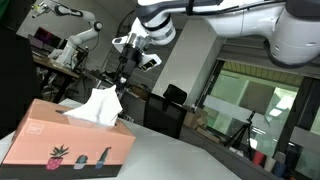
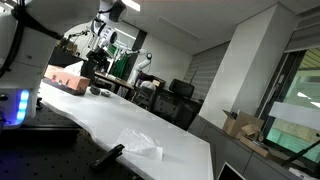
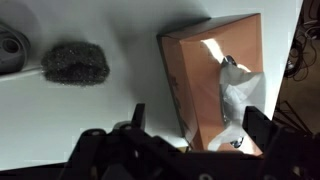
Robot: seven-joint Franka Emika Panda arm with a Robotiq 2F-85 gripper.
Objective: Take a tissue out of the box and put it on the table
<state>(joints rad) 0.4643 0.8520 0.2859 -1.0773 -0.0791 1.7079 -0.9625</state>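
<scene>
I will move my gripper to the right in the wrist view and down onto the tissue's top (image 1: 112, 92) (image 3: 244, 93) to close, as the tissue is off-centre between my fingers.
A salmon-pink tissue box (image 1: 60, 140) with small plant drawings stands on the white table, also in the other exterior view (image 2: 65, 78) and the wrist view (image 3: 195, 70). A white tissue (image 1: 98, 106) sticks up out of its top slot, and it shows in the wrist view too (image 3: 237, 95). My gripper (image 1: 124, 78) hangs above the box, close over the tissue. In the wrist view the gripper (image 3: 197, 125) is open, with its right finger overlapping the tissue, and holds nothing.
A grey fuzzy pad (image 3: 78, 62) lies on the table beside the box, with a grey round object (image 3: 10, 48) past it. A crumpled white sheet (image 2: 140, 143) lies nearer the table's (image 2: 120, 118) front. Chairs and lab clutter stand behind.
</scene>
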